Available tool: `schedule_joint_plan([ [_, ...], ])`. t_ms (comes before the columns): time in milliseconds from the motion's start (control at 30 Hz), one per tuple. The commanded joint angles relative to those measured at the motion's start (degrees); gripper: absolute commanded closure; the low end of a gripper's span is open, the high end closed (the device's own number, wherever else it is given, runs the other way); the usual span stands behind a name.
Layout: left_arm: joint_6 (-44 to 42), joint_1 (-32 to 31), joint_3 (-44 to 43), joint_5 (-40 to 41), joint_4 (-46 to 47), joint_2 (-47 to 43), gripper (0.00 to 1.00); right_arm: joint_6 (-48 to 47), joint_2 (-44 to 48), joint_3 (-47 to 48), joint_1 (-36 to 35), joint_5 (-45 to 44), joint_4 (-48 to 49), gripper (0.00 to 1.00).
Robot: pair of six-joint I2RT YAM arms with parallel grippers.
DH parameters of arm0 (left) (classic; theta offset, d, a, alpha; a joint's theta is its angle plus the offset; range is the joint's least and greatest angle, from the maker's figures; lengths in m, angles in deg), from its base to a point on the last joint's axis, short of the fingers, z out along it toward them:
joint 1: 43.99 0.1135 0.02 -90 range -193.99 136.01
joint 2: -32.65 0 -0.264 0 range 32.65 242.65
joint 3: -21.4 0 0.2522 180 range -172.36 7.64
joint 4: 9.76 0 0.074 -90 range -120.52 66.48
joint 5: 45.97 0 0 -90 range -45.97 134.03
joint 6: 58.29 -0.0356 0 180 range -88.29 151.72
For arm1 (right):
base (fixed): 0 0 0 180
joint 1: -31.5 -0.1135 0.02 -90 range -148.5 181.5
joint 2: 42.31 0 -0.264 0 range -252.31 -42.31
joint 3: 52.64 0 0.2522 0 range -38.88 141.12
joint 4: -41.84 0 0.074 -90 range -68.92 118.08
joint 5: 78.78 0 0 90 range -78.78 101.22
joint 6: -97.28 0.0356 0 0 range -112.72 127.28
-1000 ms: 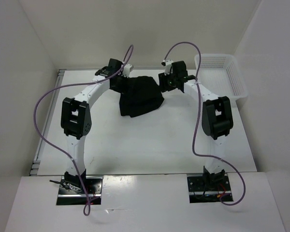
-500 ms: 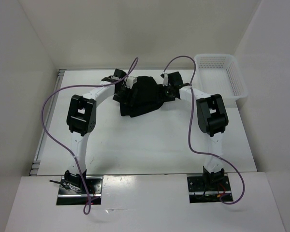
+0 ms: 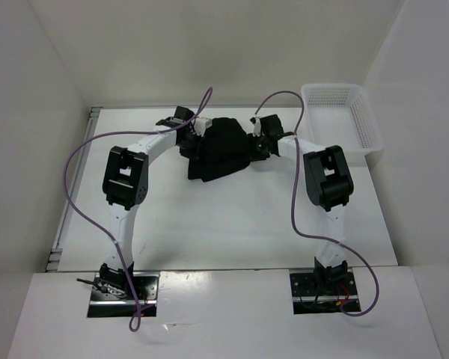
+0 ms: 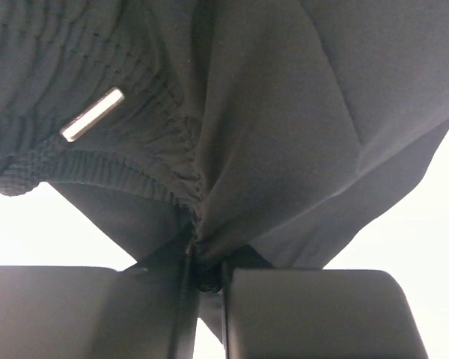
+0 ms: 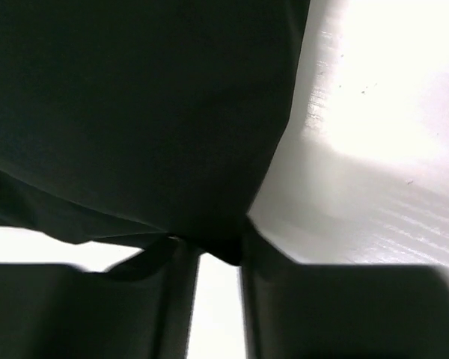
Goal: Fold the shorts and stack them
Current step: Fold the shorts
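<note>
The left gripper should next pull the pinched shorts back and let go of them on the bare table, because that open part of the table is back of the gripper.
The black shorts (image 3: 221, 148) lie bunched in a heap at the far middle of the table. My left gripper (image 3: 191, 136) presses into their left side. In the left wrist view it (image 4: 206, 263) is shut on a gathered pinch of cloth just below the elastic waistband (image 4: 112, 161), where a silver cord tip (image 4: 93, 114) shows. My right gripper (image 3: 259, 142) is at the heap's right side. In the right wrist view it (image 5: 220, 253) has a fold of the shorts (image 5: 135, 112) caught between its fingertips, with a narrow gap lower down.
A white mesh basket (image 3: 363, 123) stands at the far right corner of the table. White walls close in the table at the back and both sides. Purple cables loop above both arms.
Both grippers have moved down onto the shorts. The left gripper has gone from wide open to shut on the cloth, and the right has narrowed onto a fold.
</note>
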Motion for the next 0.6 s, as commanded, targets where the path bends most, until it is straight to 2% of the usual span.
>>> schedule_joint_plan([
  [0, -0.2, 0.2, -0.5, 1.8, 0.8, -0.9, 0.87, 0.1, -0.4, 0.2, 0.1, -0.4, 1.1, 0.78],
  [33, -0.2, 0.2, -0.5, 2.6, 0.8, -1.5, 0.88, -0.7, -0.4, 0.2, 0.1, -0.4, 1.1, 0.89],
  [133, -0.2, -0.4, 0.2, 6.7, 0.8, -3.5, 0.89, -4.1, 1.6, 0.7, 0.1, 0.1, 0.4, 1.0],
  [267, -0.2, -1.0, 2.6, 9.6, -0.4, -6.8, 0.93, -8.5, 7.3, -3.4, 0.1, 0.9, -2.0, 1.0],
  [367, -0.2, -2.1, 5.6, 10.3, -1.5, -10.0, 0.97, -10.4, 13.7, -11.1, 0.1, 1.5, -4.2, 1.0],
  [500, -0.2, -4.8, 12.2, 13.0, -2.1, -16.6, 0.97, -16.5, 21.9, -18.7, -2.0, 3.0, -7.7, 1.0],
  [567, -0.2, -7.8, 15.2, 14.8, -4.7, -17.4, 0.93, -20.4, 26.2, -22.5, -4.2, 4.4, -9.8, 0.99],
])
